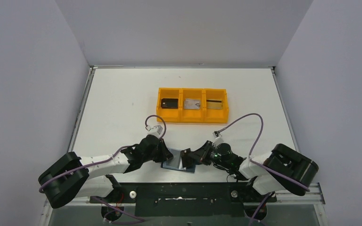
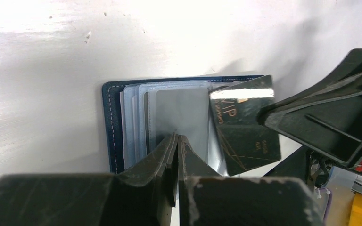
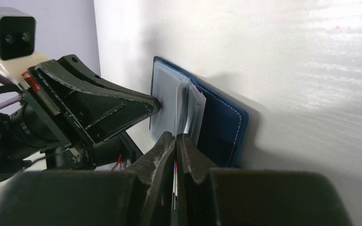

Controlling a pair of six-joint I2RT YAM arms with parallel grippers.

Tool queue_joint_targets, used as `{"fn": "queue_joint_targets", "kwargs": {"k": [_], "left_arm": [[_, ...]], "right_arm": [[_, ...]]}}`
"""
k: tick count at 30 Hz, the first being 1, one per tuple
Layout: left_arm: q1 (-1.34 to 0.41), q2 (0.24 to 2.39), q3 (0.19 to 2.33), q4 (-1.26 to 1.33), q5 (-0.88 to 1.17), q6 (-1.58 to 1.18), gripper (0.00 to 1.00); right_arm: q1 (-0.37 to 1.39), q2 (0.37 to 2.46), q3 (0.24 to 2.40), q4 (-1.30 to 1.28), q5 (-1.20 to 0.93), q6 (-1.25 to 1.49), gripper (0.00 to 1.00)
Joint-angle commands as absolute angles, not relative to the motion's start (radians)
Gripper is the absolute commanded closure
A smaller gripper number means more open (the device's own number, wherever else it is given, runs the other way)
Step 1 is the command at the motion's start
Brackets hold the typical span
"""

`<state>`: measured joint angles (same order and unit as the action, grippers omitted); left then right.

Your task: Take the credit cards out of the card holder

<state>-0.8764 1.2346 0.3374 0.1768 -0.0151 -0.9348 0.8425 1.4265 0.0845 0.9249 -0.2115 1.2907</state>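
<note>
My right gripper should next lift this card clear and carry it outward. Then it should lower the card and release it in the section with the matching dark card.
The card holder lies open near the table's front edge between both grippers, navy outside with clear pockets fanned inside. My left gripper is shut, its tips pressed onto the top clear pocket. My right gripper is shut on a dark credit card with gold lettering. That card is tilted up and sits partly out of the holder's right side. In the right wrist view the card shows edge-on between the fingers, with the holder behind it and the left gripper touching the pockets.
An orange three-compartment tray stands mid-table behind the arms. It holds a dark card on the left, a silver card in the middle and a gold card on the right. White walls close in the table.
</note>
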Motion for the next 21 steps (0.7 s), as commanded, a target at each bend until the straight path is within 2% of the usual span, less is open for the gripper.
{"fn": "queue_joint_targets", "kwargs": {"k": [1, 7, 11, 16, 21], "left_arm": [[-0.877, 1.224, 0.344, 0.024, -0.058, -0.904, 0.94], [-0.876, 1.157, 0.418, -0.020, -0.094, -0.863, 0.76], [-0.865, 1.106, 0.469, -0.100, -0.148, -0.836, 0.60], [-0.811, 1.008, 0.518, -0.214, -0.199, -0.766, 0.41], [-0.628, 0.939, 0.571, -0.311, -0.132, -0.704, 0.27]], "right_arm": [[0.823, 1.247, 0.163, 0.678, -0.153, 1.205, 1.00], [0.822, 0.938, 0.304, 0.217, 0.084, 1.035, 1.00], [0.822, 0.800, 0.320, 0.207, 0.189, 0.915, 1.00], [0.824, 0.844, 0.421, 0.242, 0.221, 0.636, 1.00], [0.831, 0.996, 0.566, 0.305, 0.172, 0.360, 1.00]]}}
